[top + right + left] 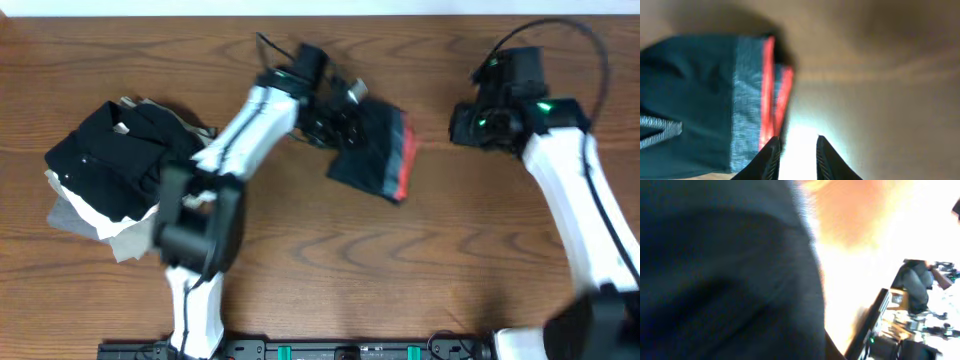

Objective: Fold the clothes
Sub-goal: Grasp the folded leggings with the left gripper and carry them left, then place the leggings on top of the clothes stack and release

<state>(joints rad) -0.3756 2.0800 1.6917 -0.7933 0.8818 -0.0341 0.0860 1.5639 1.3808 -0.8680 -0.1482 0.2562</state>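
Note:
Next, my left gripper will go left in the overhead view, onto the garment heap, to release the bundle there, since it is folded compactly.
The clothes (362,148), dark leggings, lie folded into a compact bundle at mid-table, their coral-red waistband (403,160) along the right edge. My left gripper (328,125) sits at the bundle's upper left edge, shut on the fabric. Dark cloth (725,280) covers the left half or so of the left wrist view and hides most of the fingers. My right gripper (466,125) hovers right of the bundle, apart from it. In the right wrist view its jaws (796,142) stand open with only bare table between them. The grey band (746,95) and red waistband (769,90) lie just left of the left fingertip.
A heap of black, white and grey garments (110,170) lies at the left of the wooden table (450,250). The left arm reaches diagonally over the table from the front edge past that heap. The right arm comes in from the front right.

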